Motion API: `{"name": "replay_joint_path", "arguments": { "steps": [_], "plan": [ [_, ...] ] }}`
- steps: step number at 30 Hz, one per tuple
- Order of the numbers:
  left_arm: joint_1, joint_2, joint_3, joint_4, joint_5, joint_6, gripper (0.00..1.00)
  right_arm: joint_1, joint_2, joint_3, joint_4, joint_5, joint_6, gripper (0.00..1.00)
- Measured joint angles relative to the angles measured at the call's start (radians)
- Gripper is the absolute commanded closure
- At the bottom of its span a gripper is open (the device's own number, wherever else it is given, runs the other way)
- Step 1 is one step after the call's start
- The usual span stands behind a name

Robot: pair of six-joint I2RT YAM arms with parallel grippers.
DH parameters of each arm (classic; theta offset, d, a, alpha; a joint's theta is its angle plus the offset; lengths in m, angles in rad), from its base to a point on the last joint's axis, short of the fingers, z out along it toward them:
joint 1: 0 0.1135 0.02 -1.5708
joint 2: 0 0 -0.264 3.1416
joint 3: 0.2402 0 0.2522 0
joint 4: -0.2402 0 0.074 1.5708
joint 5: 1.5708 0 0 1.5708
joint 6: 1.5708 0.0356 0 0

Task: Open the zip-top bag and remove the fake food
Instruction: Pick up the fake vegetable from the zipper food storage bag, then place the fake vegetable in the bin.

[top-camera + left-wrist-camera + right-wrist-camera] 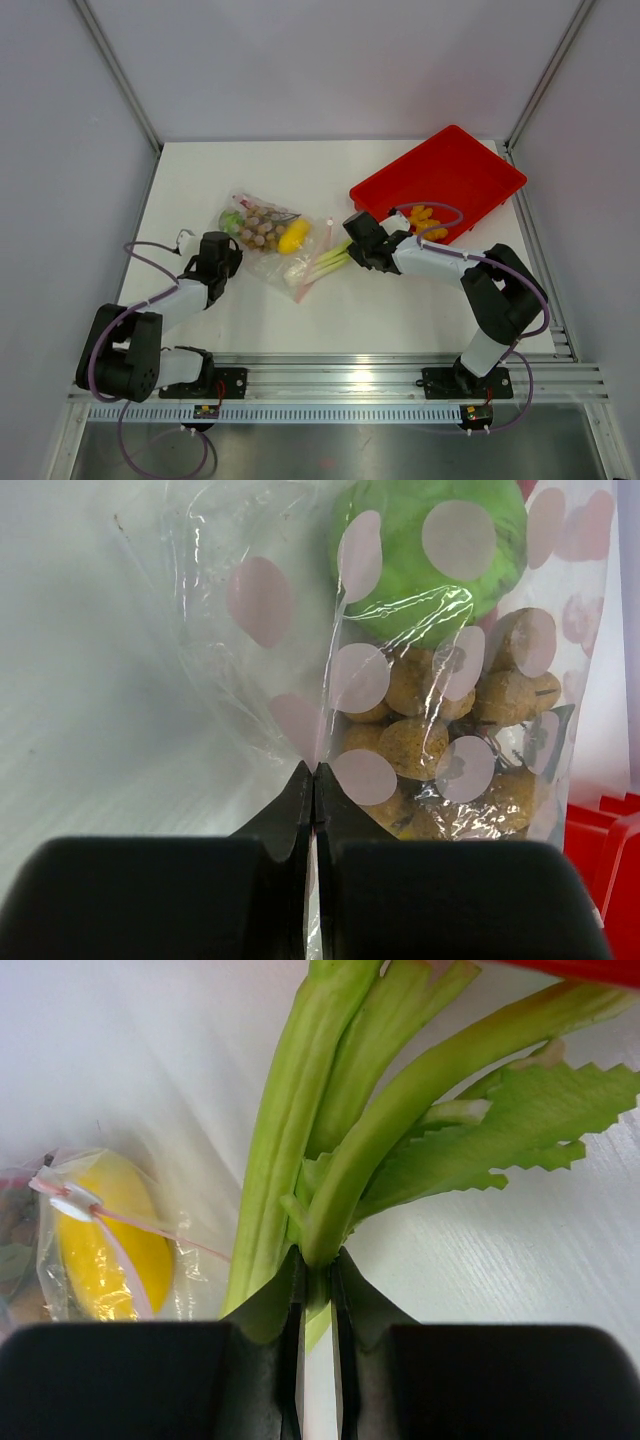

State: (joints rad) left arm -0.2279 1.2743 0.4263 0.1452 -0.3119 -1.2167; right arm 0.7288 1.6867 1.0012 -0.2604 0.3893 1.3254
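Observation:
My right gripper moves up, outward, then down over the red tray's bare bottom next and releases the celery, since the orange pieces leave it empty.
The zip-top bag (262, 235) lies on the white table, clear with pale pink dots. Inside it sit a green round fruit (430, 550), several tan balls (415, 745) and a yellow piece (105, 1250). My left gripper (315, 770) is shut on a fold of the bag's film at its near left side (228, 255). The pink zip strip (120, 1218) faces right. A green celery stalk (290, 1140) stretches from the bag's mouth toward the right (325, 262). On one of its stems my right gripper (318, 1255) is shut, just left of the tray (352, 250).
A red tray (470, 170) stands at the back right, tilted on the table, with orange pieces (425, 220) in its near corner. Its edge shows in the left wrist view (600, 830) and the right wrist view (590, 968). Grey walls close in the table.

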Motion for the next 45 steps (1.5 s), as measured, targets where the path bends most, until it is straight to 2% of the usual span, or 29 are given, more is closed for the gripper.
{"name": "replay_joint_path", "arguments": {
  "steps": [5, 12, 22, 27, 31, 34, 45],
  "plan": [
    [0.033, -0.015, 0.0, -0.028, -0.005, -0.012, 1.0, 0.001, 0.0, 0.032, -0.036, -0.015, -0.084, 1.0],
    [0.05, -0.038, 0.0, -0.06, -0.008, -0.023, 1.0, 0.023, -0.024, 0.11, -0.067, -0.032, -0.308, 1.0],
    [0.054, -0.051, 0.0, -0.082, -0.01, -0.023, 1.0, 0.029, -0.237, 0.105, -0.077, -0.004, -0.567, 1.0],
    [0.054, -0.051, 0.0, -0.084, -0.01, -0.023, 1.0, 0.029, -0.354, 0.094, -0.068, 0.062, -0.64, 1.0],
    [0.055, -0.051, 0.0, -0.084, -0.009, -0.023, 1.0, 0.016, -0.39, 0.088, -0.05, 0.069, -0.674, 1.0],
    [0.055, -0.051, 0.0, -0.084, -0.008, -0.023, 1.0, -0.027, -0.391, 0.088, -0.043, 0.037, -0.686, 1.0],
    [0.056, -0.051, 0.0, -0.084, -0.002, -0.023, 1.0, -0.312, -0.343, 0.088, -0.02, -0.158, -0.666, 1.0]
  ]
}}
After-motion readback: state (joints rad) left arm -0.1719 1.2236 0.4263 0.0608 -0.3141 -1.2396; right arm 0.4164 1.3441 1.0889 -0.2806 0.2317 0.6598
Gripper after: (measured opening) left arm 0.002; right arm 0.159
